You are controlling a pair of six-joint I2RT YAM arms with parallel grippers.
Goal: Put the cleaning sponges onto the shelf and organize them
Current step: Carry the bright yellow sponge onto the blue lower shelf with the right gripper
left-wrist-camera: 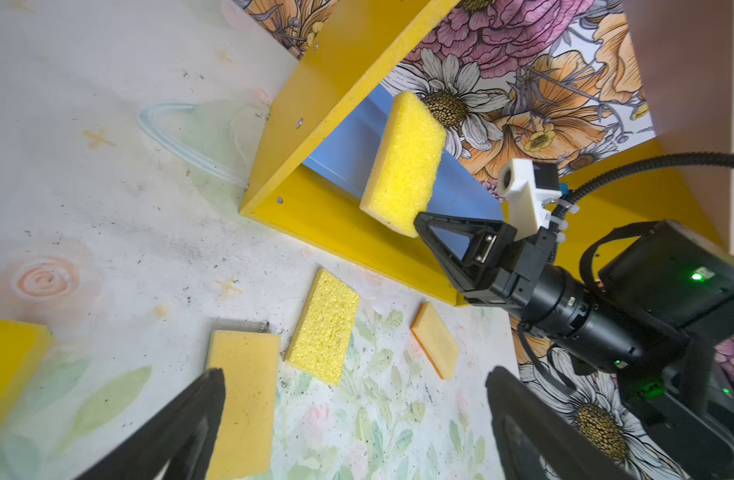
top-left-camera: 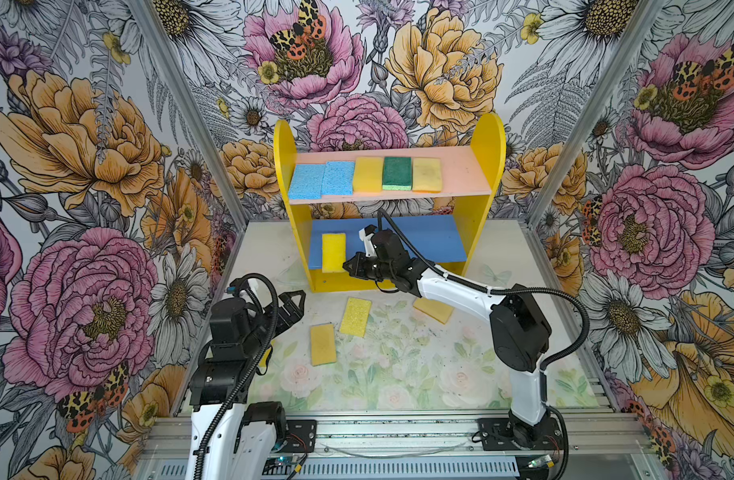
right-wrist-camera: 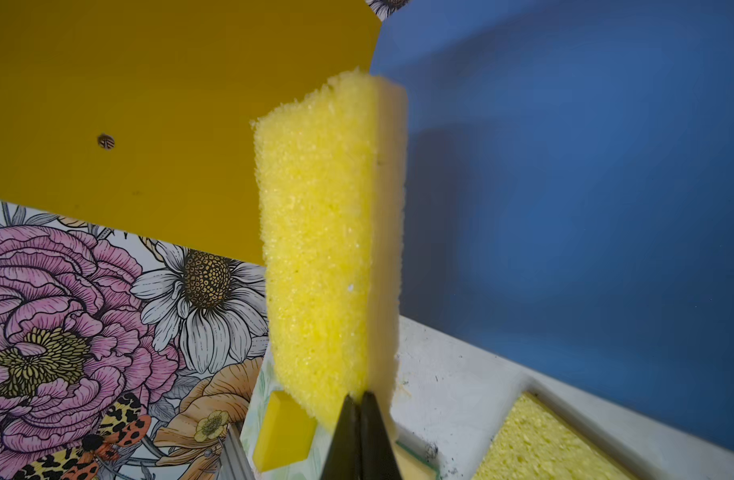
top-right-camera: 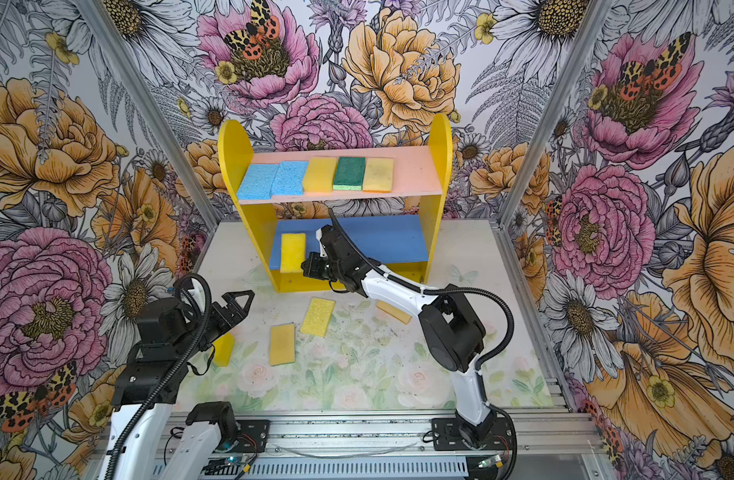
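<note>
The sponge in my right gripper needs to move sideways next toward the shelf's yellow side and down onto the blue board's end (top-left-camera: 316, 252). I must then let go of it, since blue shows between the sponge and that side.
The shelf (top-left-camera: 486, 166) stands at the back of the table. Its pink upper board (top-left-camera: 461, 170) carries a row of cleaning sponges: two blue (top-left-camera: 320, 179), a yellow (top-left-camera: 368, 174), a green (top-left-camera: 397, 173) and a tan one (top-left-camera: 427, 175). My right gripper (top-left-camera: 349, 266) (right-wrist-camera: 359, 400) is shut on the near edge of a bright yellow sponge (top-left-camera: 333, 252) (right-wrist-camera: 315, 249), which reaches over the left end of the blue lower board (top-left-camera: 432, 241). Whether it rests on the board I cannot tell. My left gripper (top-left-camera: 295, 305) (left-wrist-camera: 355, 372) hangs open and empty over the table's left.
Loose on the floral table lie a textured yellow sponge (top-left-camera: 355, 316), a tan sponge (top-left-camera: 323, 344) and an orange-tan sponge (top-left-camera: 433, 309) by the right forearm. Another yellow sponge (top-right-camera: 224, 349) sits under the left arm. Patterned walls close in on both sides.
</note>
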